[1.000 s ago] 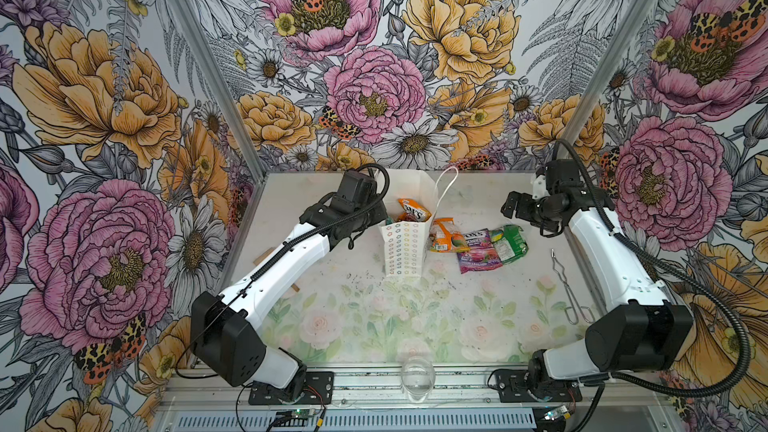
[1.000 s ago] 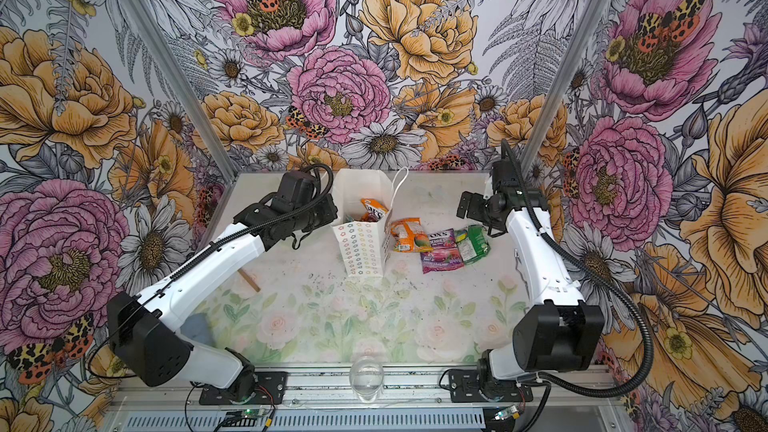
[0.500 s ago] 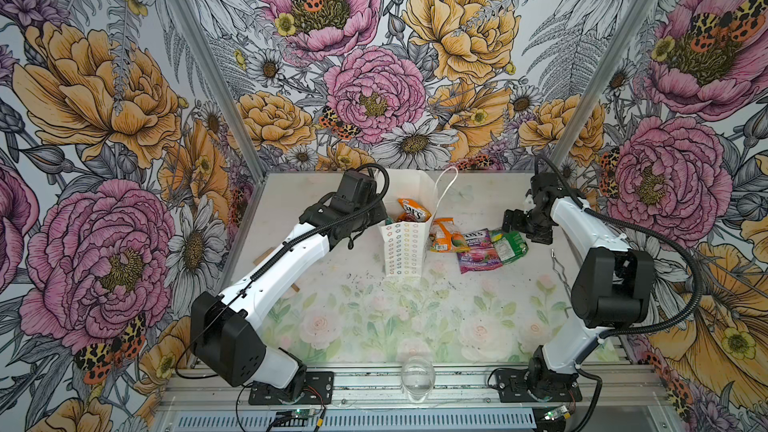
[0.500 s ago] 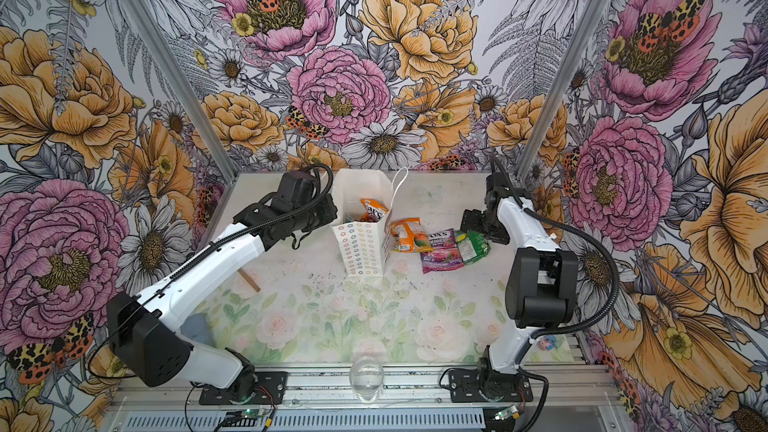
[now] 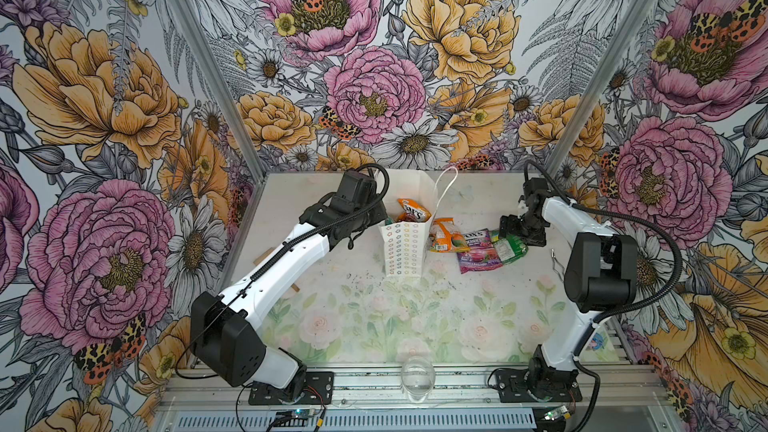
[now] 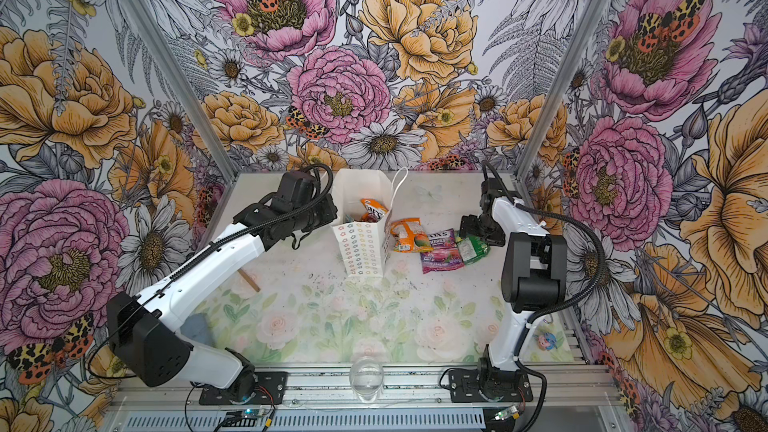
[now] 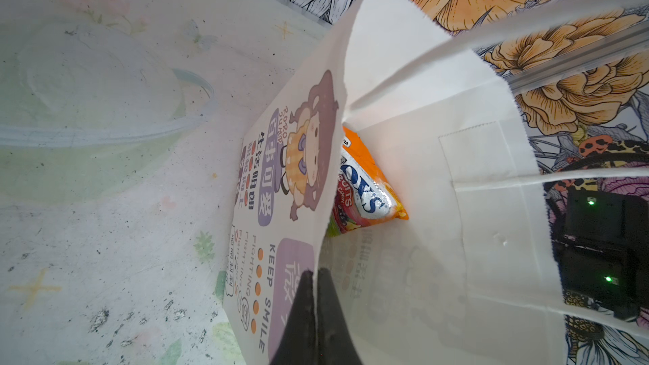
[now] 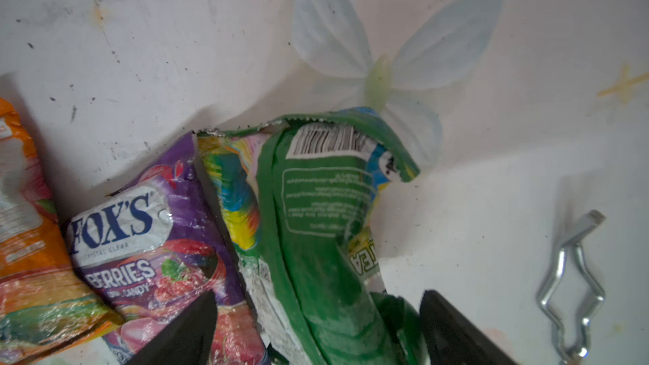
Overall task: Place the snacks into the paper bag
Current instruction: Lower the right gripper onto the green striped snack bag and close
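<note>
I should lower my right gripper next onto the green packet's crinkled body (image 5: 510, 248) (image 8: 328, 297) just below it and close, because its open fingers are already on both sides of that packet.
The white paper bag (image 5: 405, 249) (image 6: 365, 251) stands upright mid-table. My left gripper (image 7: 316, 275) is shut on its side wall at the rim. An orange FOX'S snack (image 7: 365, 187) lies inside the bag, and shows over the rim in a top view (image 5: 411, 213). To the right of the bag lie three more snacks: an orange packet (image 5: 444, 236), a purple berries packet (image 8: 151, 244) and a green packet (image 8: 316, 205). My right gripper (image 8: 316, 307) is open and low over the green packet, with one finger (image 8: 453, 328) beside it and the opposite finger over the purple packet.
A pair of metal tongs (image 8: 569, 289) lies on the table just right of the green packet. A clear glass (image 5: 417, 374) stands at the front edge. A wooden stick (image 6: 249, 280) lies under the left arm. The flowered walls close in the back and sides.
My right arm has folded in and brought its gripper down from above the table onto the green packet, jaws narrowing slightly. The left gripper and the bag have not moved.
</note>
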